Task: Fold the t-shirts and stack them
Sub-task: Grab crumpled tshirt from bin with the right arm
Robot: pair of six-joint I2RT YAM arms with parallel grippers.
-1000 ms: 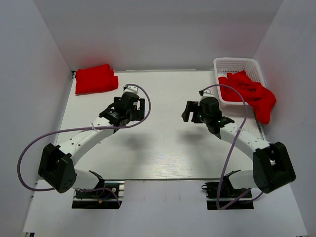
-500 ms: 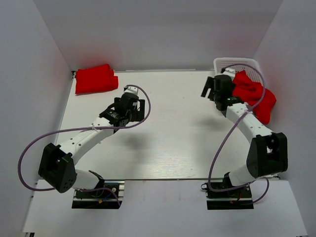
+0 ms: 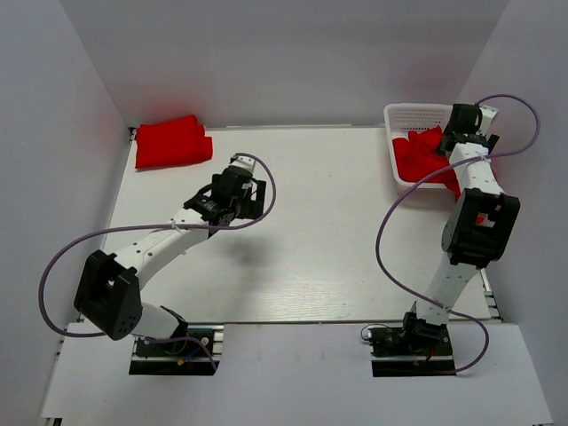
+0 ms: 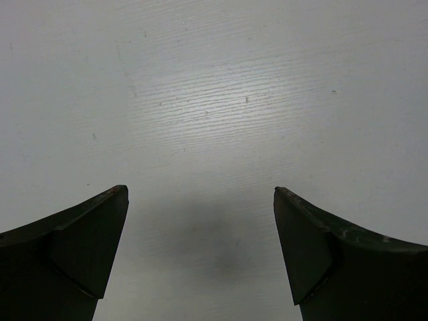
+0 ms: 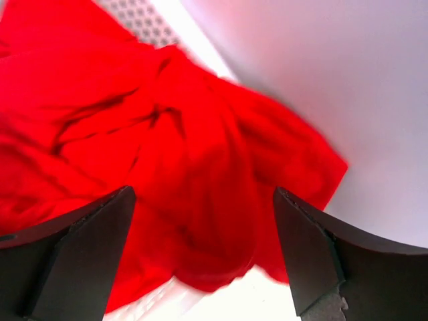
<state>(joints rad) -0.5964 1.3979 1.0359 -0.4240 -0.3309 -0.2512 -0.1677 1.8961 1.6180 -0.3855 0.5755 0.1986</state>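
Note:
The fold of red t-shirt (image 3: 450,170) (image 5: 211,167) by the rim at the basket's side is already right below the open fingers of my right gripper, so I will lower them to it next.
A folded red t-shirt (image 3: 172,141) lies at the table's far left corner. A heap of crumpled red t-shirts (image 3: 419,153) fills the white basket (image 3: 417,114) at the far right and hangs over its right rim; it fills the right wrist view (image 5: 167,147). My right gripper (image 3: 463,120) hovers over the basket, open, with the heap (image 5: 200,221) below its spread fingers. My left gripper (image 3: 240,188) is open and empty over bare table (image 4: 200,134) left of centre, its fingers (image 4: 87,234) wide apart.
White walls close in the table on the left, back and right. The right wall (image 5: 321,67) is close beside the basket. The table's white surface (image 3: 311,240) lies between the arms. Purple cables loop from both arms.
My right arm has swung from the table's middle up and right to above the basket. My left gripper has shifted slightly right.

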